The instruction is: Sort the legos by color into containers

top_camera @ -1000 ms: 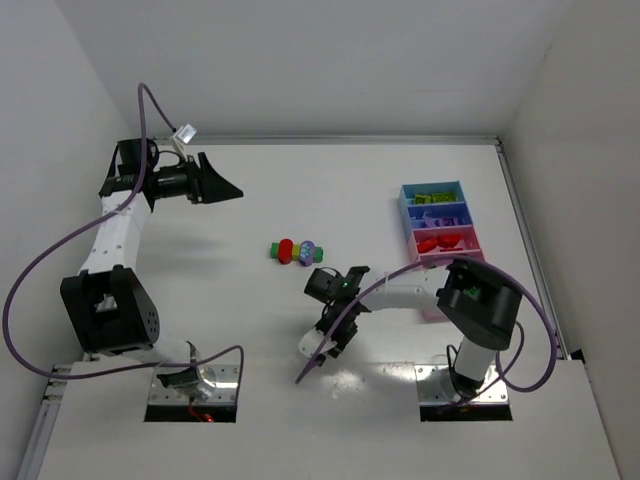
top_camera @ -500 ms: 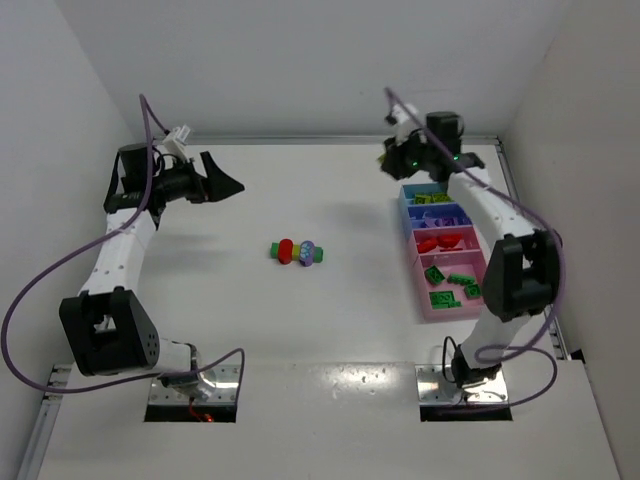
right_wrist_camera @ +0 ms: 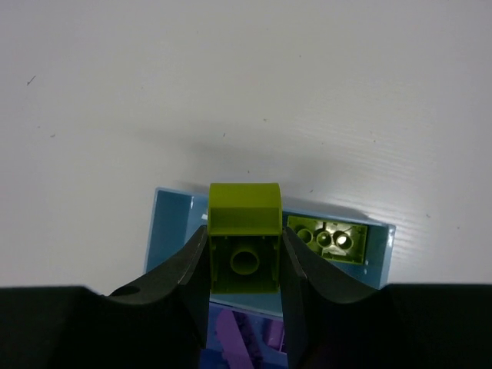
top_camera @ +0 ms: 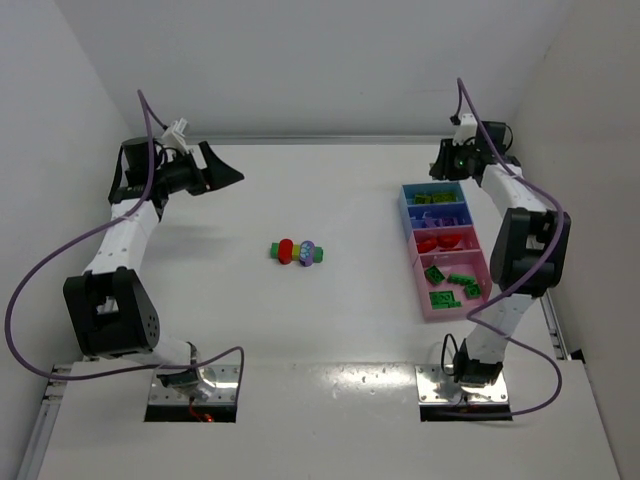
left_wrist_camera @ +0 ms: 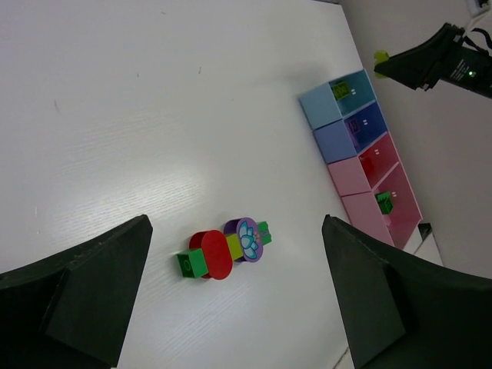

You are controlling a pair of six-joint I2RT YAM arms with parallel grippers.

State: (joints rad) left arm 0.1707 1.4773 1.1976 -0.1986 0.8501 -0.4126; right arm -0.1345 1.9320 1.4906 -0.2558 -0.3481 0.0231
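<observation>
I will next lower the lego in my right gripper toward the tray's bottom [top_camera: 424, 196] and open beside a yellow-green lego, which the light blue tray already holds.
My right gripper [right_wrist_camera: 245, 261] is shut on a yellow-green lego [right_wrist_camera: 244, 234] and holds it above the light blue tray [right_wrist_camera: 173, 223], which has another yellow-green lego [right_wrist_camera: 330, 241] in it. In the top view this gripper [top_camera: 447, 163] is at the far end of the row of trays [top_camera: 441, 245]. A joined cluster of green, red, yellow and purple legos [top_camera: 297, 251] lies mid-table; it also shows in the left wrist view [left_wrist_camera: 224, 250]. My left gripper [top_camera: 228, 175] is open and empty, high at the far left.
The tray row runs light blue, blue with purple legos [top_camera: 441, 214], pink with red legos [top_camera: 444, 241], pink with green legos [top_camera: 451, 282]. White walls close the table on three sides.
My right arm has swung from the table's middle front to the far end of the tray row. My left gripper has shifted slightly toward the back.
</observation>
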